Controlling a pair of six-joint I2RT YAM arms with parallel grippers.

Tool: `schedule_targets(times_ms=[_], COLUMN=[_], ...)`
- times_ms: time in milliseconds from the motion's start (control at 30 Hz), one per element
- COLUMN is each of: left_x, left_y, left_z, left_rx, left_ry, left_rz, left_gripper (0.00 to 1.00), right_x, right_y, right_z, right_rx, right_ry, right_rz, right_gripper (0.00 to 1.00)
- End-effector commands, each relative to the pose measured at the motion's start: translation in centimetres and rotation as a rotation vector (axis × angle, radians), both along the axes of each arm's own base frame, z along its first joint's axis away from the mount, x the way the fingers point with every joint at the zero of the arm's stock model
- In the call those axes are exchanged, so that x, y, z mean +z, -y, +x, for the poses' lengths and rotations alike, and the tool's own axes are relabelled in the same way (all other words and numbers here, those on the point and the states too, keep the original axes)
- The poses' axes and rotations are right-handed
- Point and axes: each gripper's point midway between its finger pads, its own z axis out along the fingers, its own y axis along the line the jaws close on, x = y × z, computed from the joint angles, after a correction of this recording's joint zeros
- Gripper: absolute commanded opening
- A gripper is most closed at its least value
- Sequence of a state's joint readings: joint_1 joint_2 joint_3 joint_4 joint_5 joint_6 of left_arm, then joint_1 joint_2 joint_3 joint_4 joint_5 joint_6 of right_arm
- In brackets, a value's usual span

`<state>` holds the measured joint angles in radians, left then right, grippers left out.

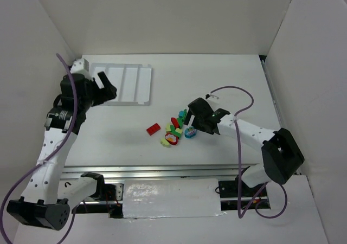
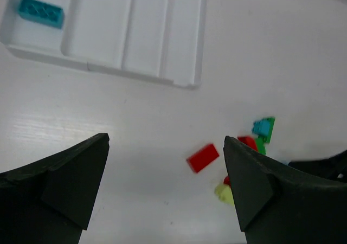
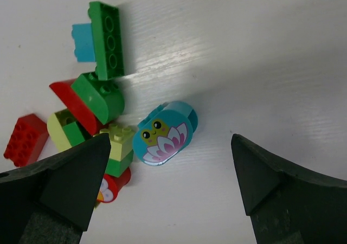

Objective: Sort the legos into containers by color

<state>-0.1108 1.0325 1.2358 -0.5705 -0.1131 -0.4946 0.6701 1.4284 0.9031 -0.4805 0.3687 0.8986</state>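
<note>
The right gripper lowers toward the pile onto the round teal frog piece (image 3: 165, 133) next, since that piece lies between its open fingers at the pile's edge.
The white tray (image 1: 130, 81) with four long compartments lies at the back left. In the left wrist view the tray (image 2: 154, 32) holds one teal-blue brick (image 2: 41, 12) in its leftmost compartment. The loose legos (image 1: 174, 127) lie in a pile mid-table, with a red brick (image 1: 153, 128) apart to the left. My left gripper (image 1: 105, 87) is open and empty, above the tray's near left part. My right gripper (image 1: 191, 116) is open and empty over the pile's right side. A round teal frog piece (image 3: 165, 133) lies between its fingers, untouched. A red brick (image 2: 203, 158) shows between the left fingers, far below.
The pile holds a long green brick (image 3: 107, 40), a teal-blue piece (image 3: 82, 42), a rounded green piece (image 3: 100, 97), a yellow-green brick (image 3: 116, 141) and a red brick (image 3: 24, 138). White walls enclose the table on three sides. A metal rail (image 1: 162, 173) runs along the near edge.
</note>
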Motion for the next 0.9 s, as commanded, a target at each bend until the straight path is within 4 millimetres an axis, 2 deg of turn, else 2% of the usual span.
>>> schedule_targets(times_ms=[0, 33, 100, 200, 300, 433, 500, 600, 700, 733, 867], left_x=[-4.0, -5.1, -6.0, -9.1, -9.7, -9.4, -9.2, -9.0, -9.0, -9.0, -9.0], left_y=[3.1, 3.3, 3.1, 3.3, 4.2, 4.3, 4.5, 4.5, 4.5, 4.6, 4.7], left_z=[-2.0, -2.9, -3.4, -4.4, -5.2, -5.7, -5.9, -6.1, -6.2, -6.2, -6.2], left_rx=[-0.208, -0.227, -0.224, -0.233, -0.291, -0.293, -0.296, -0.295, -0.299, -0.300, -0.304], left_ry=[-0.087, -0.098, -0.093, -0.126, -0.148, -0.130, -0.121, -0.110, -0.111, -0.111, -0.108], left_rz=[-0.016, -0.014, -0.005, -0.017, -0.030, -0.008, -0.001, 0.006, 0.008, 0.007, 0.010], left_gripper=[1.00, 0.99, 1.00, 1.00, 1.00, 1.00, 0.99, 1.00, 1.00, 0.99, 1.00], right_x=[0.8, 0.6, -0.2, -1.2, -2.2, -4.2, -4.5, -4.9, -5.1, -5.2, -5.9], right_y=[0.2, 0.3, 0.3, -0.3, -1.2, -2.0, -2.3, -1.9, -2.0, -2.0, -1.5], right_z=[1.0, 0.9, 0.6, 0.5, 0.7, 0.0, 0.2, -0.1, -0.4, -0.5, -0.8], right_rx=[-0.144, -0.189, -0.217, -0.264, -0.288, -0.285, -0.291, -0.310, -0.301, -0.299, -0.296], right_ry=[0.049, 0.054, 0.042, 0.008, -0.032, -0.064, -0.062, -0.063, -0.056, -0.050, -0.055], right_rz=[0.015, 0.026, 0.002, -0.034, -0.059, -0.058, -0.038, -0.058, -0.041, -0.033, -0.043], right_gripper=[1.00, 1.00, 1.00, 1.00, 1.00, 0.99, 0.97, 0.93, 0.83, 0.74, 0.71])
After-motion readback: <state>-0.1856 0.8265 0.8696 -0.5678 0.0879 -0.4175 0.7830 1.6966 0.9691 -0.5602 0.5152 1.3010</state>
